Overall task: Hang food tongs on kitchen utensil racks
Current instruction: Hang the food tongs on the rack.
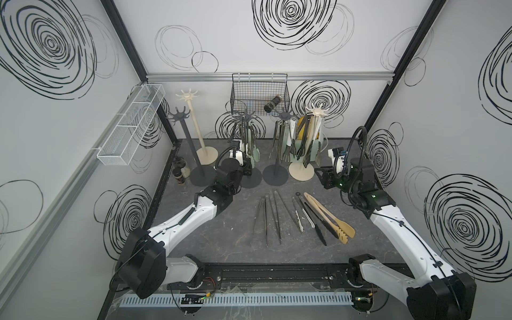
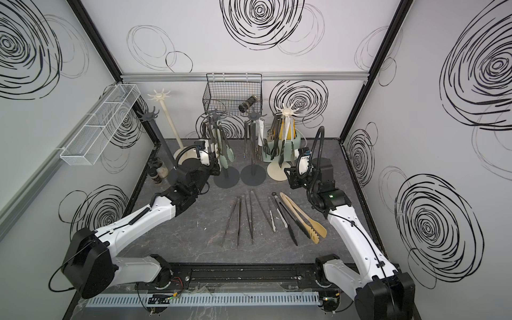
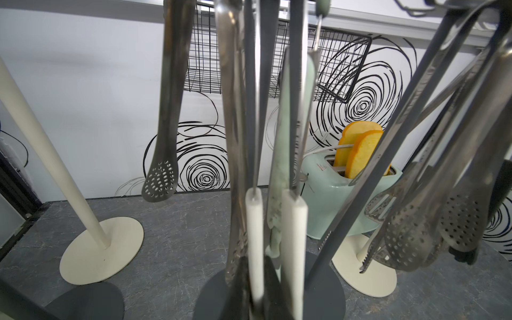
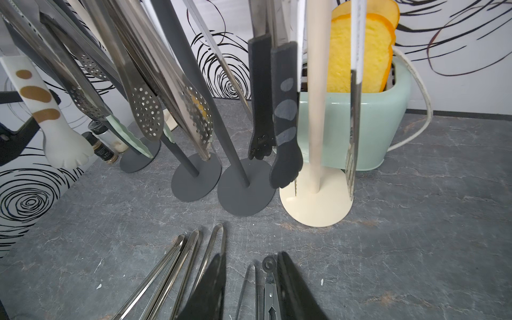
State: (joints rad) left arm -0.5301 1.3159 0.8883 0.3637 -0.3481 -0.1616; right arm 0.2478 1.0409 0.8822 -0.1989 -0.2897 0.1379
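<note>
The white-tipped tongs hang upright alongside the rack's pole, so my left gripper needs to lower them slightly next, their top onto the middle dark rack's hooks, and let go.
Five kitchen utensil racks stand along the back: an empty cream one (image 1: 189,97), an empty dark grey one (image 1: 178,116), and two dark grey (image 1: 245,116) (image 1: 282,115) plus a cream one (image 1: 317,110) hung with food tongs. My left gripper (image 1: 247,167) (image 3: 256,277) is low beside the middle dark rack, shut on one arm of white-tipped tongs (image 3: 255,235) that hang upright; their top end is hidden. My right gripper (image 1: 322,177) (image 4: 252,291) hovers open and empty over the ring end of black tongs (image 4: 268,279). On the table lie several slim steel tongs (image 1: 266,219) and a wooden pair (image 1: 329,216).
A black wire basket (image 1: 259,94) holding a dark jar hangs on the back wall. A white mesh tray (image 1: 130,130) is on the left wall. A mint toaster with bread slices (image 3: 332,199) sits behind the right racks. Spice jars (image 1: 181,171) stand at the table's left edge.
</note>
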